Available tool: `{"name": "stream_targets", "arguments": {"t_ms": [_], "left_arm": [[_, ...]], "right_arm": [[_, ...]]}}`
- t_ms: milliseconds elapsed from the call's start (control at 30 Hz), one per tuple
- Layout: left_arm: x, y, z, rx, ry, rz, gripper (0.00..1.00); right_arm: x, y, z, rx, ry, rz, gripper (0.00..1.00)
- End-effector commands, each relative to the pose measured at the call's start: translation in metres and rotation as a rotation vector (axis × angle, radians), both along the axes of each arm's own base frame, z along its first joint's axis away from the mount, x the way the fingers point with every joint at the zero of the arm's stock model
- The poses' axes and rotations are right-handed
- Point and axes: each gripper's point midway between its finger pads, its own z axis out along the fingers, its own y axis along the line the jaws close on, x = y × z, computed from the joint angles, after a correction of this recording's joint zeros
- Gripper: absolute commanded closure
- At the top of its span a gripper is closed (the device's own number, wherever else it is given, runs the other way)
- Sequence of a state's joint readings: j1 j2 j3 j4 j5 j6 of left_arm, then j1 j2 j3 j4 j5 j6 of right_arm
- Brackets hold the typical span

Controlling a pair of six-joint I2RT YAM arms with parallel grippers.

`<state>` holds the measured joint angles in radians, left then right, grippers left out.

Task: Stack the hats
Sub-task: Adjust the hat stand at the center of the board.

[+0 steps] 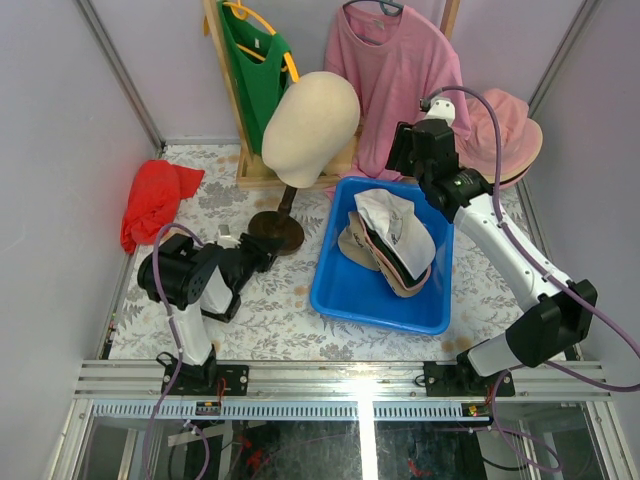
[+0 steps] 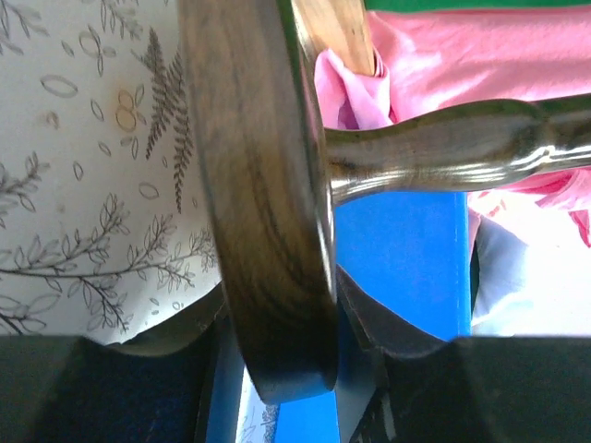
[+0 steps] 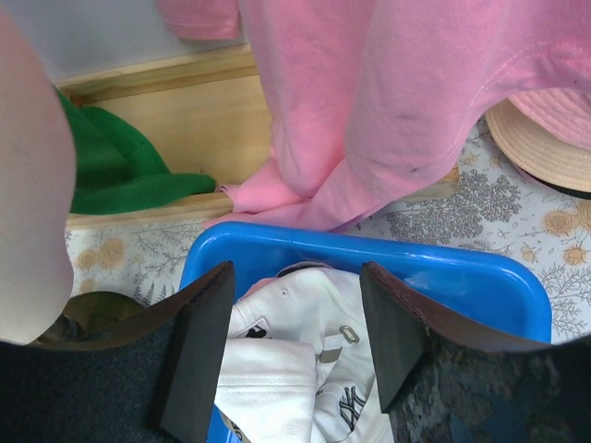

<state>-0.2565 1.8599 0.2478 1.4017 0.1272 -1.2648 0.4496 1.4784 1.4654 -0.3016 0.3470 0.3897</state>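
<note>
Next, my left gripper shifts toward the blue bin over the gap and releases the wooden base, since bare tabletop lies open between the wooden base and blue bin point(image 1: 345, 290).
Several hats lie piled in a blue bin point(image 1: 345, 290): a white cap point(image 1: 398, 232) on top, a tan one point(image 1: 352, 246) under it. The white cap point(image 3: 305, 369) also shows in the right wrist view. A pink bucket hat point(image 1: 508, 135) lies at the back right, its brim point(image 3: 545, 143) seen past the bin. My right gripper point(image 1: 405, 160) hangs open and empty over the bin's far end, jaws only partly apart. My left gripper point(image 1: 262, 250) is shut on the round wooden base point(image 2: 268, 231) of the mannequin stand.
A cream mannequin head point(image 1: 310, 115) stands on a dark wooden stand point(image 1: 278, 228) left of the bin. A red cloth bundle point(image 1: 155, 200) lies at the far left. A green garment point(image 1: 255, 60) and a pink shirt point(image 1: 395, 70) hang on a wooden rack behind.
</note>
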Motion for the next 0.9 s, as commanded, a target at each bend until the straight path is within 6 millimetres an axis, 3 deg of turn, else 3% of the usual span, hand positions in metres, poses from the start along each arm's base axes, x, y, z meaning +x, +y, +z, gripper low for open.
{"name": "stream_targets", "arguments": {"t_ms": [0,667,867], "left_arm": [[-0.010,-0.009,-0.005,-0.030,0.004,-0.007,1.00],[-0.034,-0.002,-0.052,-0.009,0.130,0.010,1.00],[-0.035,-0.008,-0.053,-0.014,0.133,-0.022,1.00]], "right_arm": [[0.013,0.001,0.035,0.024,-0.102,-0.003,0.36],[0.018,0.019,0.037,0.069,-0.117,0.062,0.37],[0.027,0.035,0.032,0.080,-0.116,0.125,0.37]]}}
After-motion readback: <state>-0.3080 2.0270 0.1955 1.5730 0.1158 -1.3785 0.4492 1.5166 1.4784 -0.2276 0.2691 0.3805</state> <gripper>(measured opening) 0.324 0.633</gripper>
